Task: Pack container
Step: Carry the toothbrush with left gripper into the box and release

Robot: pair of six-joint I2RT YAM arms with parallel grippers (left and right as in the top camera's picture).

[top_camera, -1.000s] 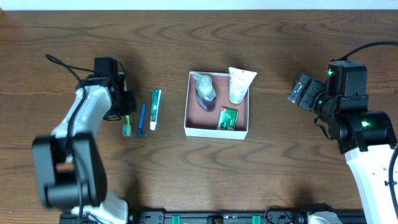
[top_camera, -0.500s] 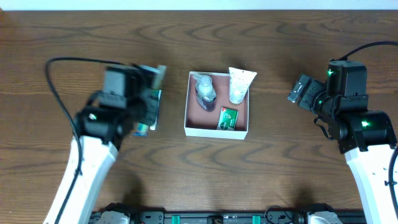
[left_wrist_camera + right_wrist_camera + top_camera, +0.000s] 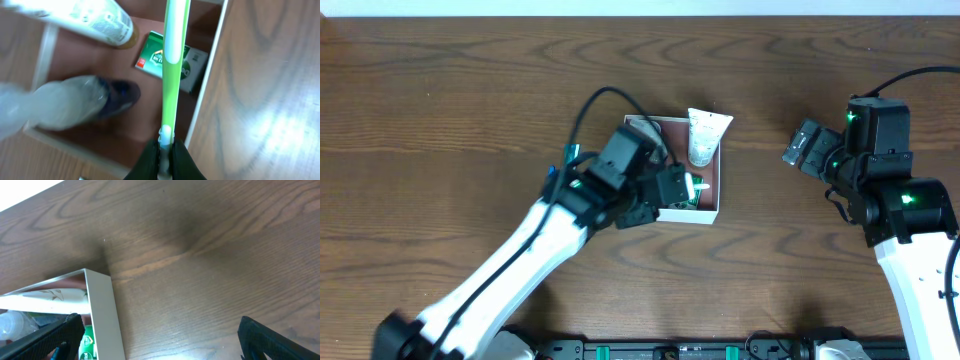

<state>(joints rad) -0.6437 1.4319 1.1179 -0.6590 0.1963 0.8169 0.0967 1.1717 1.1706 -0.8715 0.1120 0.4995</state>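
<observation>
I will next lower my left gripper, then shift it from the container's near corner toward the soap box.
The container is a white-walled box with a reddish-brown inside at the table's middle. It holds a clear bottle, a white tube and a small green soap box. My left gripper is over the container's front part, shut on a green and white toothbrush that points across the soap box toward the right wall. My right gripper is open and empty over bare table to the right of the container, whose white wall shows in the right wrist view.
A toothpaste tube and a blue razor lie left of the container, mostly hidden by my left arm. The table is dark wood.
My left arm has swung from the left side of the table to over the container, carrying the toothbrush. The right arm has not moved.
</observation>
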